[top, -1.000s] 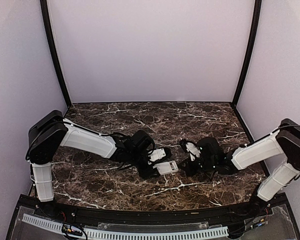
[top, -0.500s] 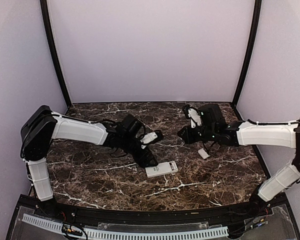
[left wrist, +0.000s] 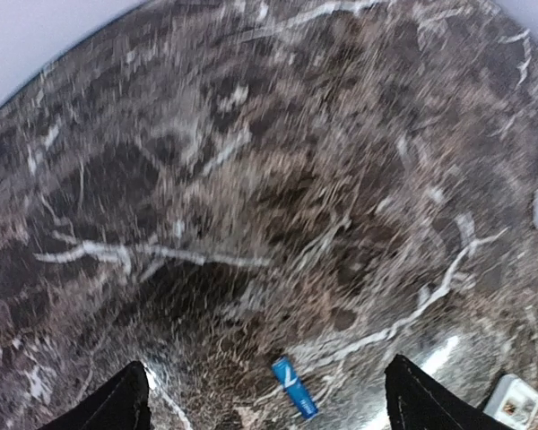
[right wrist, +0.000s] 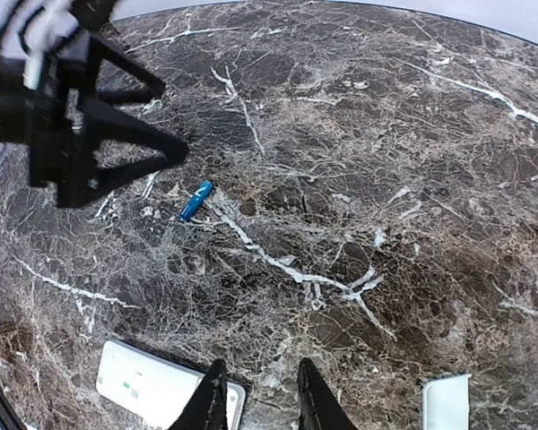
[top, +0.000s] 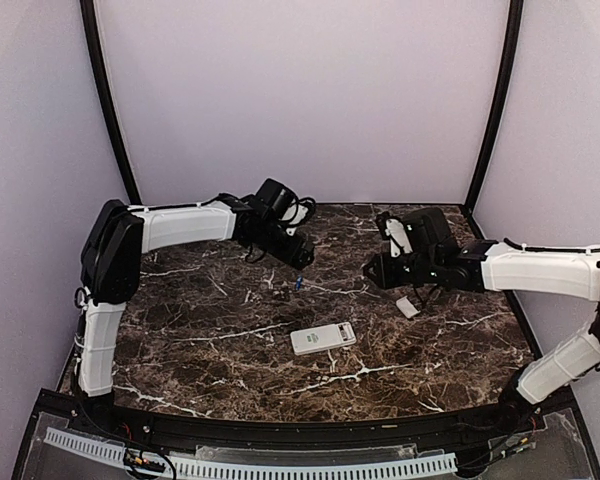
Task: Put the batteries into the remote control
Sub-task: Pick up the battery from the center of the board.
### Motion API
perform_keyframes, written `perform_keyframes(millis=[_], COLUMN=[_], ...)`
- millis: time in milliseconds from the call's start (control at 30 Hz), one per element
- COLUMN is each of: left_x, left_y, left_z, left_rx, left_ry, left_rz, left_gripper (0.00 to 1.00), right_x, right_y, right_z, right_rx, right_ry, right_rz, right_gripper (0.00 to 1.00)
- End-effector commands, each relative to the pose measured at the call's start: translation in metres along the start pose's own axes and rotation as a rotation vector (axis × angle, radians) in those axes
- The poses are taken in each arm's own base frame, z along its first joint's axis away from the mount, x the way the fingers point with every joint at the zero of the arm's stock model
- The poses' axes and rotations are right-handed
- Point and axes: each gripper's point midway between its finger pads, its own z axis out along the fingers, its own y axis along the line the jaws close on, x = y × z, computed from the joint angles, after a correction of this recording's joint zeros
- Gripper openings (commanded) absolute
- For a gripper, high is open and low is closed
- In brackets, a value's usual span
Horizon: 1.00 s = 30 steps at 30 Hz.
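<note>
The blue battery (left wrist: 295,388) lies flat below my left gripper, between its open fingers in the wrist view. My left gripper comes down next until those fingers straddle it.
The white remote control (top: 322,338) lies flat on the marble table near the front centre, held by neither gripper. It also shows in the right wrist view (right wrist: 157,390) and its corner in the left wrist view (left wrist: 513,401). One blue battery (top: 298,281) lies on the table behind it; it shows in the left wrist view (left wrist: 295,388) and the right wrist view (right wrist: 195,201). My left gripper (top: 298,256) hovers just behind and above the battery, open wide and empty (left wrist: 273,408). My right gripper (top: 378,270) is at mid-right, slightly open and empty (right wrist: 262,403).
A small white flat piece (top: 408,307) lies on the table below the right gripper; it shows in the right wrist view (right wrist: 446,403). The table (top: 210,330) has pale walls at the back and sides, with black corner posts.
The left gripper has let go of the remote and swung back and up to above the blue battery. The right arm pulled away from the remote toward the back right, then held nearly still.
</note>
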Motion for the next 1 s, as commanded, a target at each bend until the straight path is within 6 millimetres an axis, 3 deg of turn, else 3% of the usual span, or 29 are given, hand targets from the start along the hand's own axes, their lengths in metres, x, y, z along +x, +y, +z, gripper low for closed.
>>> perform_keyframes(millis=[0,200,433,567,700,867,967], left_x=[0.065,0.101,0.116,0.128,0.138,0.133,0.113], left_y=[0.021,0.021,0.013,0.011,-0.001,-0.017,-0.032], left_z=[0.019,0.041,0.05,0.047,0.042,0.034,0.019], left_rx=[-0.13,-0.117,-0.063,-0.051,0.027,0.104,0.121], left_ry=[0.243,0.348,0.388,0.433,0.477,0.452,0.367], left_rz=[-0.002,0.002,0.002,0.02,0.038,0.151,0.279], left_gripper=[0.9,0.79,0.62,0.38,0.04,0.0,0.0], right_x=[0.006,0.019,0.018,0.015,0.014,0.012,0.011], right_y=[-0.007,-0.009,-0.01,-0.012,-0.013,-0.013,-0.014], right_z=[-0.007,-0.004,-0.007,-0.011,-0.013,-0.021,-0.029], right_rx=[0.019,0.016,0.021,0.03,0.04,0.043,0.047], right_ry=[-0.006,0.023,0.013,-0.001,-0.001,-0.004,-0.001], right_rz=[0.03,0.045,0.049,0.038,0.032,0.032,0.03], right_gripper=[0.25,0.25,0.25,0.25,0.25,0.25,0.26])
